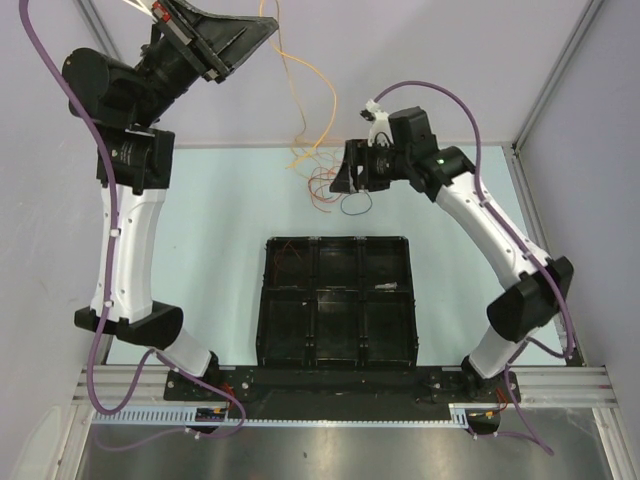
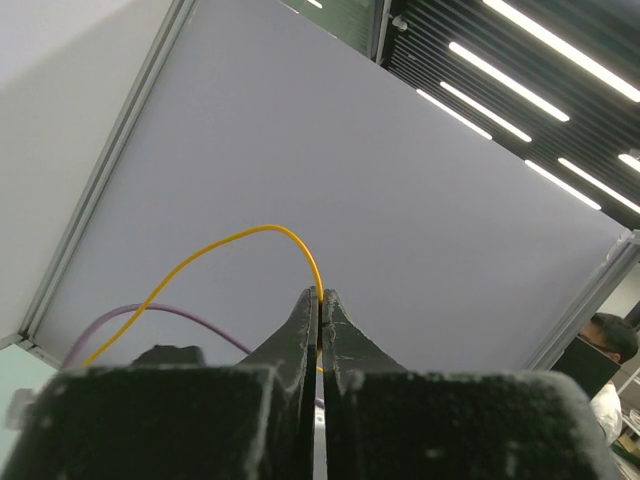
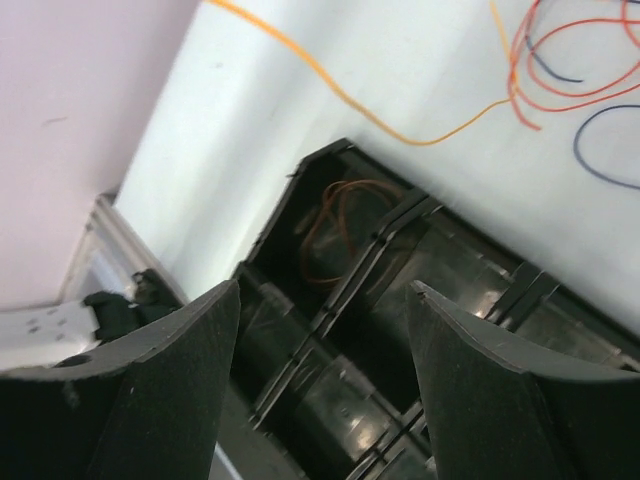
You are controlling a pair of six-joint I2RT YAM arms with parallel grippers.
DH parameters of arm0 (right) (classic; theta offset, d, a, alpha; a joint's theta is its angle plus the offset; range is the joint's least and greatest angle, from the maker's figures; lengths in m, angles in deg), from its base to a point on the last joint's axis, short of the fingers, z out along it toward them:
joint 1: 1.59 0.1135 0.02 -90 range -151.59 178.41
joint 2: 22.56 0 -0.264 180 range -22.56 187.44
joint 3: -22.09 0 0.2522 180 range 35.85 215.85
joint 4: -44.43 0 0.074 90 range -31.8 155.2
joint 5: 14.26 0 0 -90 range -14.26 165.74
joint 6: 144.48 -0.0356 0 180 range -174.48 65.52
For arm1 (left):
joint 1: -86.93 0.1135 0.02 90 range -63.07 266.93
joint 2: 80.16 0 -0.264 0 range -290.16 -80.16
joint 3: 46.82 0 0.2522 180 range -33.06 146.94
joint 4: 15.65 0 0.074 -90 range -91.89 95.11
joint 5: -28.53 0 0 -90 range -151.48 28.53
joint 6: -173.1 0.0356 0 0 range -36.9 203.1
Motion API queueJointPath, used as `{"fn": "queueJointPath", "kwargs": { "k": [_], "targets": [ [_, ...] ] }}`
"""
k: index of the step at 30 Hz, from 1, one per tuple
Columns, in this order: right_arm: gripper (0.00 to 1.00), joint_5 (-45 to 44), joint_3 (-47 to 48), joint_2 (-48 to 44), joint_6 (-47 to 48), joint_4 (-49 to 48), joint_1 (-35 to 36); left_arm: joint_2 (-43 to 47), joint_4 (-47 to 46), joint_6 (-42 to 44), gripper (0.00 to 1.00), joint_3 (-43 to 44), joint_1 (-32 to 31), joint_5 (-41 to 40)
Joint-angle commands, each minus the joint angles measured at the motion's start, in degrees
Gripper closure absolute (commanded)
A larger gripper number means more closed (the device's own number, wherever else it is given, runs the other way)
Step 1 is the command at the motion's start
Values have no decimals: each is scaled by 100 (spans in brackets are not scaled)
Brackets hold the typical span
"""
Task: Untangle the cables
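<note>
I will move my right gripper to the left in the top view next, onto the hanging part of the orange cable (image 3: 347, 98), where it is clear of the red cable loops.
My left gripper (image 1: 262, 30) is raised high at the back, shut on an orange cable (image 2: 240, 240) pinched between its fingertips. That orange cable (image 1: 300, 75) hangs from it down to a loose tangle of orange, red and dark blue cables (image 1: 325, 185) on the table. My right gripper (image 1: 345, 175) is open and empty, just right of the tangle. In the right wrist view the orange cable (image 3: 330, 90) crosses the table, and red loops (image 3: 560, 70) and a dark blue loop (image 3: 600, 150) lie at the upper right.
A black compartment tray (image 1: 338, 300) sits mid-table in front of the tangle. Its back left cell holds a reddish-orange coiled cable (image 3: 335, 225). Grey walls with metal frame posts close off the back and sides.
</note>
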Motion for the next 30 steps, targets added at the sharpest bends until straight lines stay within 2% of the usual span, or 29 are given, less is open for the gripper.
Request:
{"fn": "queueJointPath", "kwargs": {
  "k": [1,8,13,21,22,24,26,28,30],
  "targets": [
    [31,-366,717,558,359,-241,83,69,-238,-313,100,25,19,181],
    [32,-480,1457,1472,263,-566,118,8,-168,-497,100,16,19,155],
    [33,-287,1615,1719,113,-1041,214,-10,-54,-506,100,-1,19,225],
    [40,-356,1528,1790,-81,-1340,443,-27,245,-454,100,-2,28,313],
    [44,-418,1501,1764,-98,-1349,460,-53,228,-462,100,7,28,365],
    [61,-471,1353,1720,-177,-1489,461,-71,245,-480,100,16,37,392],
    [87,-550,1290,1649,-230,-1568,469,-97,262,-506,100,16,37,453],
    [99,-611,1334,1605,-256,-1551,487,-98,315,-489,100,16,46,471],
    [100,-681,1378,1544,-248,-1446,522,-98,368,-445,100,-1,63,471]
  ]
}}
